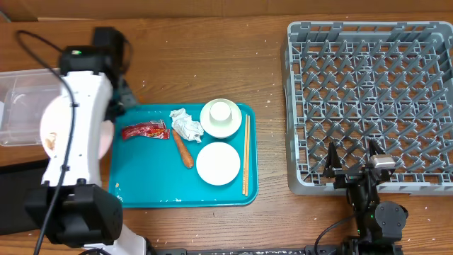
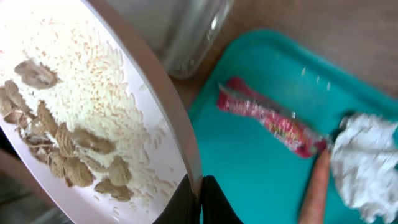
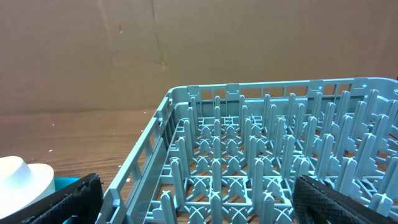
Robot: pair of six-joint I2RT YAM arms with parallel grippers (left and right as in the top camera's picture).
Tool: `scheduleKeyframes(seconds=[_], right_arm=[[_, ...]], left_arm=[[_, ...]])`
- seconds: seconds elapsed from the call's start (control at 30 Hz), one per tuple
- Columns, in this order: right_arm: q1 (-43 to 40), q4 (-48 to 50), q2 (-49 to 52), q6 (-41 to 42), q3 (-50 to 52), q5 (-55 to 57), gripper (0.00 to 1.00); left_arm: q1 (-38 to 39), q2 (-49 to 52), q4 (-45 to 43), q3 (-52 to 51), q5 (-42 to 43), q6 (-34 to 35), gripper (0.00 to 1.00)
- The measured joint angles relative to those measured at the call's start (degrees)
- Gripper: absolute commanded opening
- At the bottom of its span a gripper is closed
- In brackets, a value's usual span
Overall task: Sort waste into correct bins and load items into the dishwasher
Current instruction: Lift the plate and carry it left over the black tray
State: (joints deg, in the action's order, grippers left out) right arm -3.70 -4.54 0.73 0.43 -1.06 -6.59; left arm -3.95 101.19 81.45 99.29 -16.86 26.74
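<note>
The black bin (image 1: 21, 202) lies to the left of my left gripper in the overhead view. My left gripper will swing back over it, tilt the plate and let go of the plate's rim.
My left gripper (image 2: 198, 198) is shut on the rim of a white plate (image 2: 93, 112) with rice and brown food scraps on it. In the overhead view the plate (image 1: 53, 131) is held tilted at the left edge of the teal tray (image 1: 141, 188), beside a clear bin (image 1: 21, 106). On the tray lie a red wrapper (image 1: 144, 130), a crumpled tissue (image 1: 185, 124), a carrot (image 1: 183, 149), a white bowl (image 1: 221, 117), a small white plate (image 1: 218, 163) and chopsticks (image 1: 245, 154). My right gripper (image 1: 352, 161) is open at the front edge of the grey dish rack (image 1: 368, 99).
The clear bin also shows in the left wrist view (image 2: 186, 37), behind the plate. A black bin (image 1: 18, 198) lies at the front left. The rack (image 3: 261, 162) fills the right wrist view, with the white bowl (image 3: 22, 177) at the left edge.
</note>
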Motion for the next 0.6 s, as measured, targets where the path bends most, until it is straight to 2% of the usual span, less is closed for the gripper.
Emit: scheduleKeyframes(seconds=[0.43, 0.6], right_arm=[[0.0, 0.0, 0.0, -0.02, 0.0, 0.0, 1.0], [0.0, 0.0, 0.0, -0.02, 0.0, 0.02, 1.0]], left_arm=[[-21.59, 0.0, -6.93, 0.42, 11.19, -3.37, 0.04], [-27.54, 0.0, -8.35, 0.22, 14.38, -3.39, 0.04]])
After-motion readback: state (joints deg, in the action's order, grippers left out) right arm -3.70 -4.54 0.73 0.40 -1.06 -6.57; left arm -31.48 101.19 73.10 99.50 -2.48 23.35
